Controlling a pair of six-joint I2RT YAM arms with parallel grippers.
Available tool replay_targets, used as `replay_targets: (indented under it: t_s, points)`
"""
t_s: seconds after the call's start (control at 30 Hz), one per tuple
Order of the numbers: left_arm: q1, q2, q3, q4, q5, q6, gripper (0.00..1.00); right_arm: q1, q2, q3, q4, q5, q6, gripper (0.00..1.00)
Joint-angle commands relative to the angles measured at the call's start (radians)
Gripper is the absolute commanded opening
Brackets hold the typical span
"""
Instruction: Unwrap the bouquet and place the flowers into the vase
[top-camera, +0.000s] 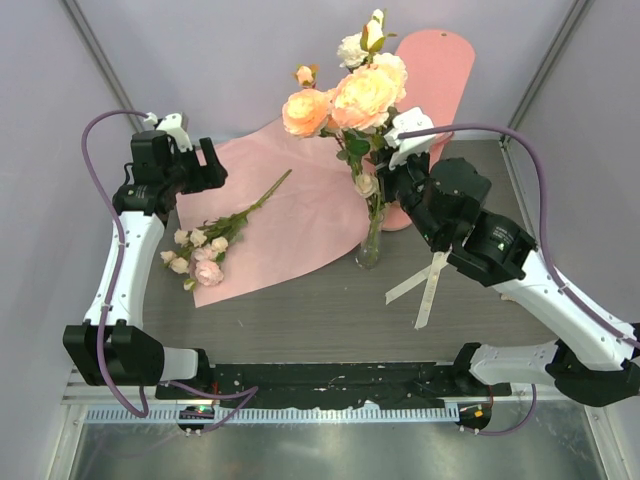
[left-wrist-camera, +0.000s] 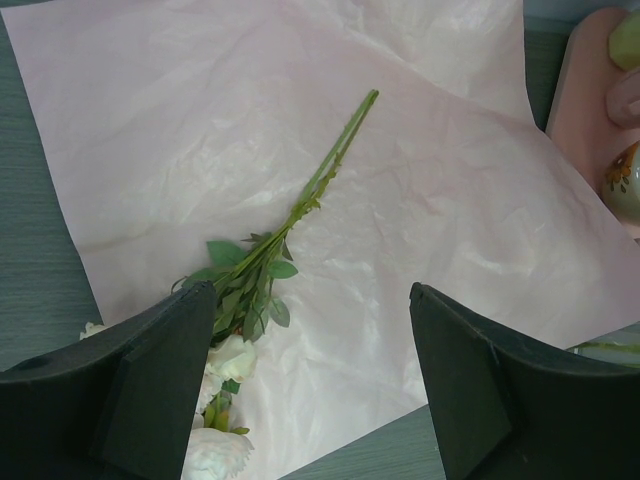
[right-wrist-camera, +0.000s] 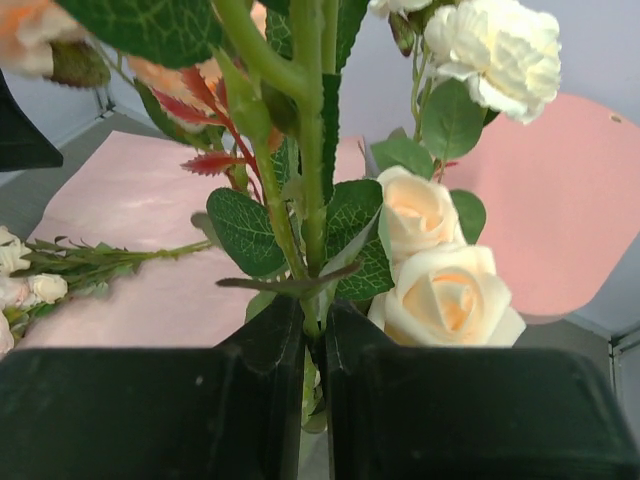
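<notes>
The ends of the green stems already stand inside the glass, so my right gripper will next move down, tip its fingers lower toward the vase neck (top-camera: 376, 208) and then let go of the stems.
The bouquet is undone, and its pink paper (top-camera: 300, 215) lies spread flat on the table. Most of the flowers (top-camera: 345, 100) stand upright in the clear glass vase (top-camera: 370, 245). My right gripper (top-camera: 382, 180) is shut on their green stems (right-wrist-camera: 310, 150) just above the vase neck, with cream roses (right-wrist-camera: 440, 290) beside its fingers. One spray of small pale roses (top-camera: 205, 250) on a long stem (left-wrist-camera: 310, 195) lies on the paper. My left gripper (left-wrist-camera: 312, 380) hangs open above that spray and holds nothing; in the top view the left gripper (top-camera: 205, 165) is over the paper's left edge.
A pink tiered shelf (top-camera: 435, 90) stands behind the vase at the back right. Cream ribbon (top-camera: 425, 280) lies on the grey table (top-camera: 300, 320) right of the vase, under my right arm. The enclosure walls close in on both sides.
</notes>
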Motion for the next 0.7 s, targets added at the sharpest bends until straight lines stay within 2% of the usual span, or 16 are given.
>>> replay_targets:
  t_s: [0.0, 0.27, 0.67]
  points:
    - [0.003, -0.005, 0.025, 0.031, 0.022, -0.003, 0.82, 0.002, -0.077, -0.093, 0.137, 0.052, 0.031, 0.01]
    - [0.003, -0.005, 0.025, 0.031, 0.025, -0.005, 0.82, 0.002, -0.126, -0.258, 0.210, 0.084, 0.081, 0.01]
    - [0.002, -0.007, 0.025, 0.031, 0.026, -0.005, 0.82, 0.002, -0.143, -0.369, 0.230, 0.101, 0.147, 0.01]
